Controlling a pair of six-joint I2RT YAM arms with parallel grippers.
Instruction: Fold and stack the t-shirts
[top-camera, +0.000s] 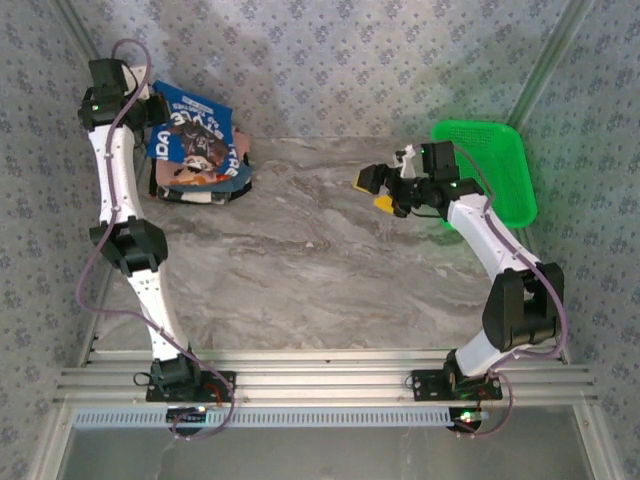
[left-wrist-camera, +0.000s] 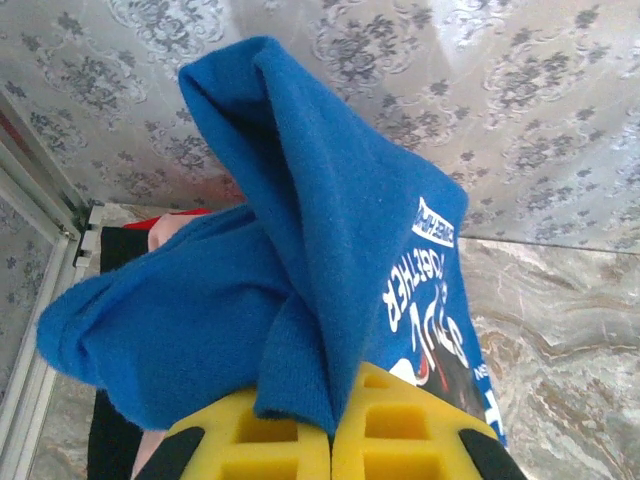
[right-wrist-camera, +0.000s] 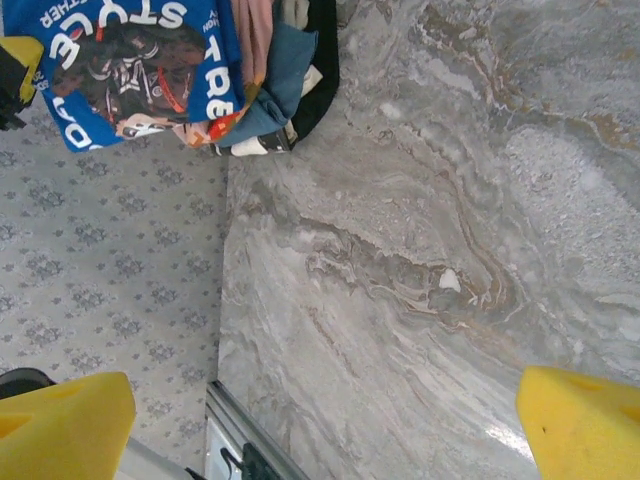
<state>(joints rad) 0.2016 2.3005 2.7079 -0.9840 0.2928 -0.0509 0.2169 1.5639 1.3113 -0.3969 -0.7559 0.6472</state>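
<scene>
The left gripper lowers the fold of blue t-shirt onto the pile of folded t-shirts below and releases next, since that end is still raised.
A royal-blue t-shirt (top-camera: 195, 135) with a round printed graphic hangs over a pile of folded darker and pink t-shirts (top-camera: 205, 185) at the table's back left. My left gripper (left-wrist-camera: 332, 440) is shut on a fold of the blue t-shirt (left-wrist-camera: 300, 290), holding it lifted above the pile. The same blue t-shirt (right-wrist-camera: 120, 65) and the pile's edges (right-wrist-camera: 275, 80) appear at the top left of the right wrist view. My right gripper (top-camera: 385, 190) hovers open over the bare table at mid right, its yellow fingers (right-wrist-camera: 60, 425) wide apart and empty.
A green plastic mesh basket (top-camera: 490, 170) stands at the back right, just behind the right arm. The grey marble table (top-camera: 320, 260) stretches between the two arms. Patterned walls enclose the back and sides.
</scene>
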